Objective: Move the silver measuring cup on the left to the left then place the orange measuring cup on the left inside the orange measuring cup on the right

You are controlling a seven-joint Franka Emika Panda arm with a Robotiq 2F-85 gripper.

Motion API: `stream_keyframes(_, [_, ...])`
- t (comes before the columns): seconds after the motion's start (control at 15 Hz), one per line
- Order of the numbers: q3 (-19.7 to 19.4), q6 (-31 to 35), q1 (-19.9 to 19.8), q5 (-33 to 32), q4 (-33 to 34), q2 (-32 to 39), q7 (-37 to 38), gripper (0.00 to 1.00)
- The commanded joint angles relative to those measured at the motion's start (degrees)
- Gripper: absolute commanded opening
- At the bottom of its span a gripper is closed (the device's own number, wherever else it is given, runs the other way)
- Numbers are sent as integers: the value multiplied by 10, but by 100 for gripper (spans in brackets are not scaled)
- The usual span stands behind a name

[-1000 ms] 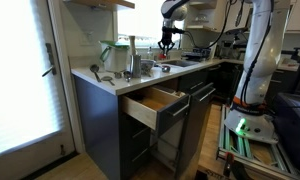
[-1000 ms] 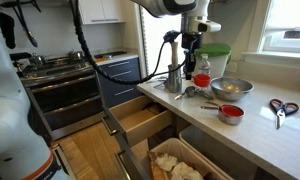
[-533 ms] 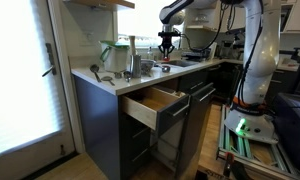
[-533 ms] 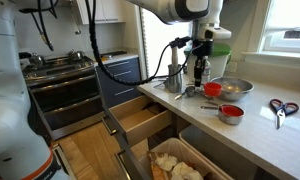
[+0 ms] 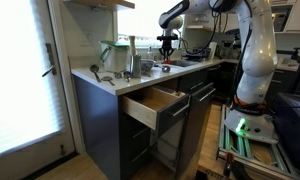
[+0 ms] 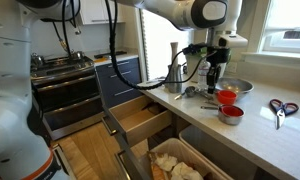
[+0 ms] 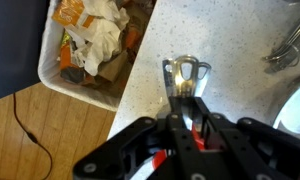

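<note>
My gripper shifts over the second orange measuring cup (image 5: 166, 68) (image 7: 159, 159) next and goes down to set the held cup inside. The held cup still hangs above the second cup's rim.
In an exterior view my gripper (image 6: 216, 76) is shut on the handle of an orange measuring cup (image 6: 227, 96). It holds the cup just above a second orange measuring cup (image 6: 230, 113) on the counter. In the wrist view the fingers (image 7: 187, 100) clamp a silver handle (image 7: 185, 72) that sticks out ahead, with orange (image 7: 197, 128) showing between them. Silver measuring cups (image 6: 188, 92) lie on the counter to the left of the gripper. In an exterior view the gripper (image 5: 167, 44) hangs over the far counter.
A silver bowl (image 6: 234, 86), a metal canister (image 6: 175, 78), a green-lidded container (image 6: 216, 55) and scissors (image 6: 280, 107) are on the counter. Drawers (image 6: 142, 120) stand open below; one holds cloths and bags (image 7: 90, 40). The stove (image 6: 60, 70) is at the left.
The gripper has carried the orange cup down and across to above the second orange cup near the silver bowl.
</note>
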Motion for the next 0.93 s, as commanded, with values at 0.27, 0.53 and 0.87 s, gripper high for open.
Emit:
stream_keyframes(0.27, [0, -25, -19, 25, 88, 79, 36, 4])
stream_keyframes(0.53, [0, -31, -25, 28, 108, 99, 53, 4])
stream_keyframes(0.87, [1, -53, -32, 31, 122, 115, 66, 4])
